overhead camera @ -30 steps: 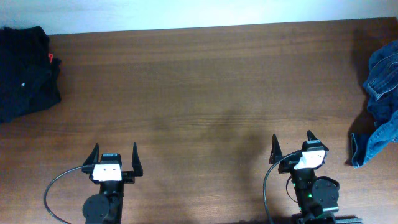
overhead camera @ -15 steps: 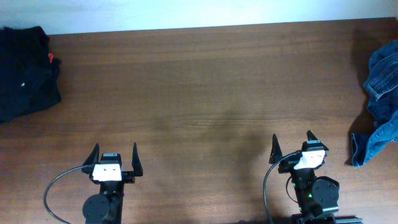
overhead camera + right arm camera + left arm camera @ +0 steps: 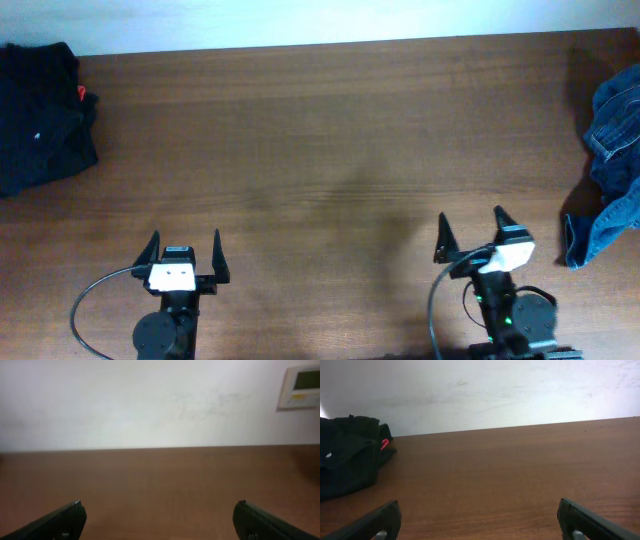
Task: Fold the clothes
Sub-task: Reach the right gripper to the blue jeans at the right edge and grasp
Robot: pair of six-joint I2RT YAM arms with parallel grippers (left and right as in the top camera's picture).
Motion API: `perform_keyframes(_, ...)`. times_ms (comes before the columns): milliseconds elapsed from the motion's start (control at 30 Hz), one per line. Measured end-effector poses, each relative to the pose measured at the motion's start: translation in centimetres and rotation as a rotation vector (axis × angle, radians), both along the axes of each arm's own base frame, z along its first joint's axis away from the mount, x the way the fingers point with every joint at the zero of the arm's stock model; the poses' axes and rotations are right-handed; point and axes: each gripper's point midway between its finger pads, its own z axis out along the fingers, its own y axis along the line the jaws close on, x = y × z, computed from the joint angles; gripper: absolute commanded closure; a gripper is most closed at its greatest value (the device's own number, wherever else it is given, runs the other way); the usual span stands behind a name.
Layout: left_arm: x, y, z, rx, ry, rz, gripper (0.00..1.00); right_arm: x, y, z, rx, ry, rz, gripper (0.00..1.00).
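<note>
The jeans lie off to the right in the overhead view, so my right gripper rises and turns toward them next, then lowers onto the denim.
The clothes, blue denim jeans, lie crumpled at the table's right edge in the overhead view, partly cut off by the frame. My right gripper stands open near the front edge, left of the jeans and apart from them, with nothing between its fingers. In the right wrist view that gripper faces bare wood and the jeans are out of view. My left gripper is open and empty at the front left. The left wrist view shows its jaws wide apart over the table.
A black garment pile with a small red tag sits at the back left corner, seen too in the left wrist view. A white wall runs behind the brown wooden table. A wall panel hangs at the upper right.
The right arm has shifted slightly rightward and turned a little. The left arm, the jeans and the black pile have not moved.
</note>
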Motion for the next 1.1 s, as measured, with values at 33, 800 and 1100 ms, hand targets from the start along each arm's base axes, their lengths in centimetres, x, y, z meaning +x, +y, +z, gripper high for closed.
perform_keyframes(33, 0.0, 0.0, 0.0, 0.000, 0.000, 0.000, 0.01, -0.5, -0.3, 1.6, 0.017, -0.016, -0.018, 0.01)
perform_keyframes(800, 0.0, 0.0, 0.0, 0.000, 0.001, 0.000, 0.01, -6.9, -2.5, 26.7, 0.028, -0.162, -0.116, 0.01)
perform_keyframes(1100, 0.0, 0.0, 0.0, 0.000, 0.001, 0.000, 0.00, -5.5, -2.4, 25.0, 0.048, -0.080, -0.115, 0.07)
